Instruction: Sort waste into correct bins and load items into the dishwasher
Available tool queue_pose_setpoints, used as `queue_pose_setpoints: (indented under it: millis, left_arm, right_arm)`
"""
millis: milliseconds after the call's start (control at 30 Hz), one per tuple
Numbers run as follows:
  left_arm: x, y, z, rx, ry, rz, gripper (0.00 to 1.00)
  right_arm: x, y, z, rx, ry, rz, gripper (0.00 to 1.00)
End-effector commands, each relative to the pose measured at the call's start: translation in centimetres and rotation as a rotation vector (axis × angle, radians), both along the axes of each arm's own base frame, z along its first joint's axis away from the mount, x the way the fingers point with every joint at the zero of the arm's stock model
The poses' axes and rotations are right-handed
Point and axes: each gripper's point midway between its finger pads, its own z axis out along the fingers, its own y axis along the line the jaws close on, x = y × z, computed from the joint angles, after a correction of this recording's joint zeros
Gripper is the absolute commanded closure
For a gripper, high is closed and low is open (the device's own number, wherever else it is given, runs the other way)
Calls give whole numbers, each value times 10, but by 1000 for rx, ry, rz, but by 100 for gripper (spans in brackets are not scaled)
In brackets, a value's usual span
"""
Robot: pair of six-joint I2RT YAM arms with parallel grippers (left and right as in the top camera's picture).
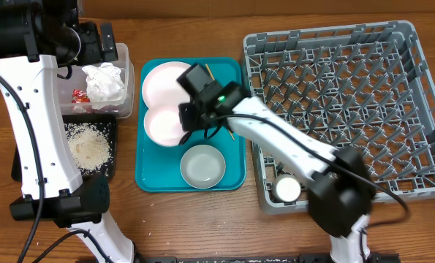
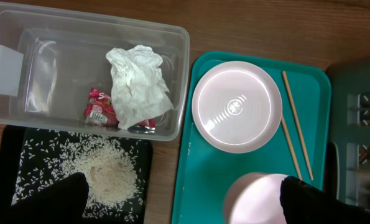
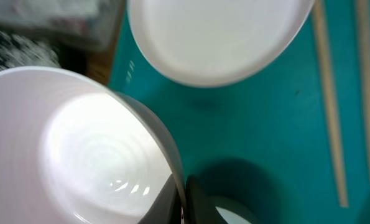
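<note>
The robot's right gripper should lift outward and tilt the pinkish-white bowl onto empty pegs in the rack's far tray-side corner (image 1: 268, 67), to the gripper's right in the overhead view.
My right gripper (image 1: 190, 117) is shut on the rim of the pinkish-white bowl (image 1: 162, 126), lifted above the teal tray; the wrist view shows the fingers (image 3: 181, 202) pinching the bowl's wall (image 3: 79, 149). The white plate (image 1: 161, 82) lies behind it, and the grey-green bowl (image 1: 202, 165) sits in front. Two chopsticks (image 2: 296, 134) lie beside the plate. My left gripper (image 2: 185, 208) is open and empty, high above the clear tub (image 2: 48, 62), which holds the tissue (image 2: 138, 84) and the red wrapper (image 2: 97, 106). Rice (image 2: 104, 171) lies on the black tray (image 2: 13, 155). The white cup (image 1: 286, 190) sits in the grey rack (image 1: 349, 109).
The teal tray (image 1: 232, 172) lies between the bins on the left and the rack on the right. My right arm stretches across from the middle of the rack's front to the tray. My left arm's white links stand over the table's left edge.
</note>
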Motion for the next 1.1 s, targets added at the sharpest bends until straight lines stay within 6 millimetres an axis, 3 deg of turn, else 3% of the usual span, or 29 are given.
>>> queue_pose_setpoints:
  millis: [0, 167, 300, 500, 600, 767, 1067]
  left_arm:
    - [-3, -1, 14, 11, -40, 6, 0]
    - [-3, -1, 14, 11, -40, 6, 0]
    - [-3, -1, 14, 11, -40, 5, 0]
    - [-3, -1, 14, 11, -40, 6, 0]
    - [-3, -1, 14, 11, -40, 6, 0]
    - [-3, -1, 14, 11, -40, 4, 0]
    - [-3, -1, 14, 11, -40, 5, 0]
  right_arm:
    - [42, -66, 99, -81, -313, -211, 96]
    - [74, -178, 148, -498, -640, -595, 96]
    - [87, -232, 172, -772, -793, -761, 96]
    - [130, -261, 157, -908, -797, -739, 96]
    - [156, -280, 138, -1017, -773, -695, 96]
    - [166, -289, 112, -1201, -734, -658, 96]
    - [170, -281, 67, -1274, -672, -558, 96]
